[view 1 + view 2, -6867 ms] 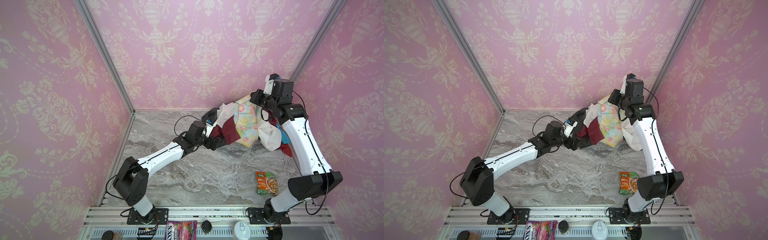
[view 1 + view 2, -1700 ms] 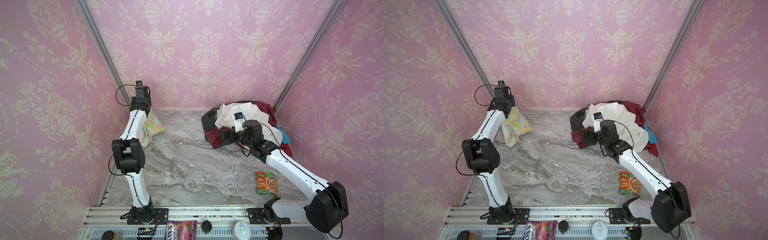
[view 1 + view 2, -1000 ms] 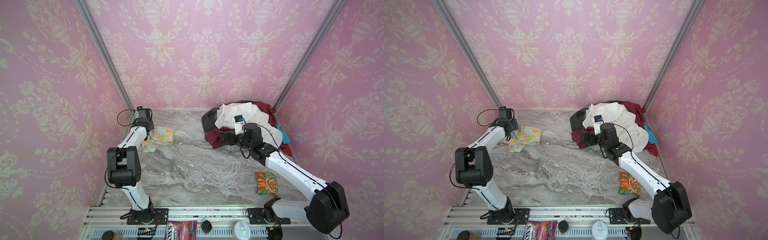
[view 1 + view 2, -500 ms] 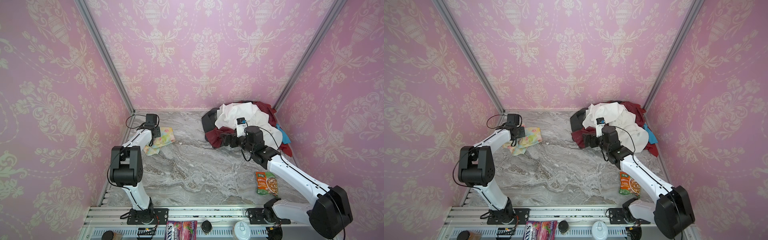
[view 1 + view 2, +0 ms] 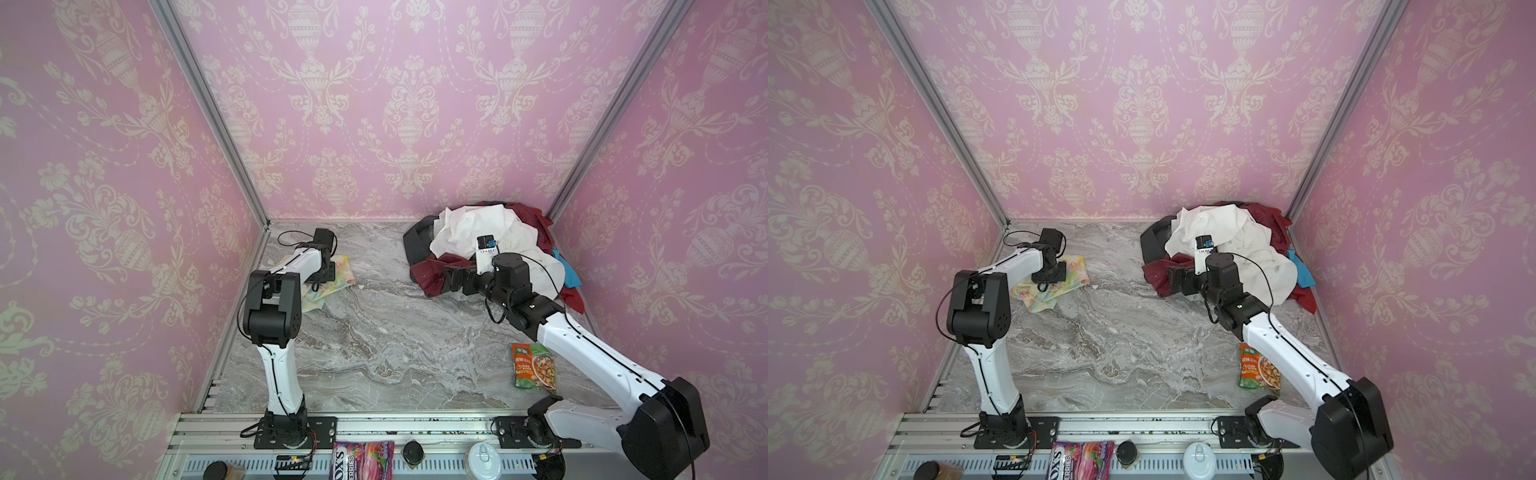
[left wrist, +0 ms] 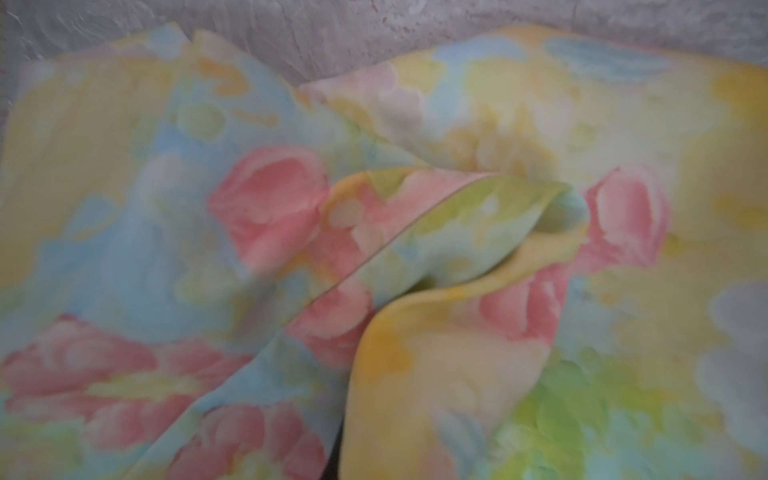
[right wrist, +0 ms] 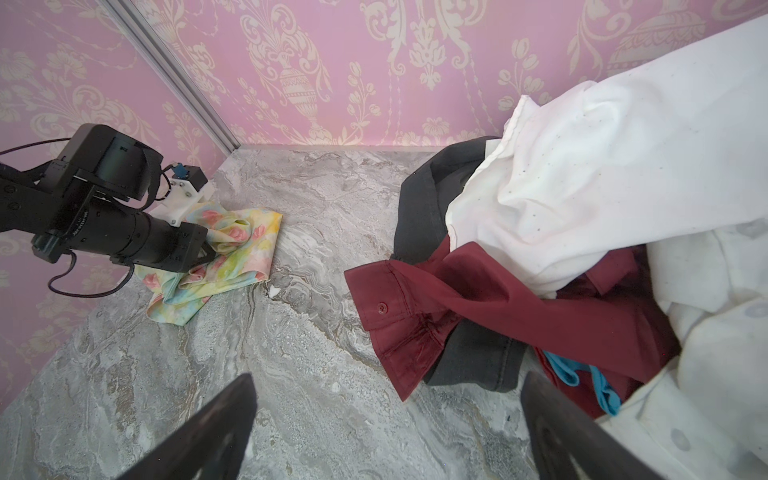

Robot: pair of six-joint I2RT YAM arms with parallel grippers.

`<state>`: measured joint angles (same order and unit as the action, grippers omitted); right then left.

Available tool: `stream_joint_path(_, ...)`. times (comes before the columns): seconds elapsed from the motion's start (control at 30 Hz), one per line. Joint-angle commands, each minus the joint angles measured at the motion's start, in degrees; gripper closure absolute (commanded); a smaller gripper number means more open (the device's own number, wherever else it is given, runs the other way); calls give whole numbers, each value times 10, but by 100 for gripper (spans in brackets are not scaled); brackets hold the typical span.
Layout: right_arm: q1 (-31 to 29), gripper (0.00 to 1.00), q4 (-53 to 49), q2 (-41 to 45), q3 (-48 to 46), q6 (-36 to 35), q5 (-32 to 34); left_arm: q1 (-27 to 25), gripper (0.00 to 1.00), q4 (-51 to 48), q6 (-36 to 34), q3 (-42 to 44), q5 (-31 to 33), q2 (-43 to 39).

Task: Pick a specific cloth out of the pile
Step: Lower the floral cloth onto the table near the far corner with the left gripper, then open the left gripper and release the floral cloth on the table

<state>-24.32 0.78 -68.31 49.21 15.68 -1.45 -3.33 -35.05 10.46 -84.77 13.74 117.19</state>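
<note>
The raised fold of the cloth in my left gripper drags outward toward the table's bare back corner next and gets released. That corner lies outward of the gripper.
The cloth (image 5: 343, 271) (image 5: 1076, 269), pastel yellow with pink flowers and blue-green patches, lies crumpled on the marble table at the back left. It fills the left wrist view (image 6: 457, 208). My left gripper (image 5: 328, 272) (image 5: 1053, 272) (image 7: 203, 249) is low on it and shut on a raised fold of the cloth. The pile (image 5: 490, 232) (image 5: 1233, 232) (image 7: 582, 187) of white, maroon, dark grey and blue garments sits in the back right corner. My right gripper (image 5: 451, 278) (image 5: 1173, 279) (image 7: 386, 378) hovers open beside the pile's maroon sleeve (image 7: 399, 299), holding nothing.
An orange and green snack packet (image 5: 534, 365) (image 5: 1258, 370) lies on the table near the right arm. A candy bag (image 5: 363, 459) and a can (image 5: 484, 459) sit below the front rail. Pink walls close in the left, back and right sides.
My left gripper brought the cloth down from up by the left wall onto the table and shifted it slightly rightward. The right gripper drew back a little from the pile, staying open.
</note>
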Motion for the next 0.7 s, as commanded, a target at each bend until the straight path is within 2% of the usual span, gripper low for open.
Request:
stream_joint_path(0.0, -1, 0, -8, 12, -10, 11, 14, 29, 100, -89, 53, -29, -31, 36)
stream_joint_path(0.2, 2, 0, -23, 3, -5, 14, 12, 61, 100, -111, 123, -86, -75, 60)
stream_joint_path(0.27, 3, 0, -23, 2, -6, 14, 14, 69, 86, -119, 148, -112, -84, 72)
stream_joint_path(0.5, 10, 0, -21, 0, -10, 11, 15, 104, 82, -119, 246, -194, -132, 120)
stream_joint_path(0.67, 21, 0, -24, -3, -11, 8, 10, 123, 78, -120, 294, -260, -135, 152)
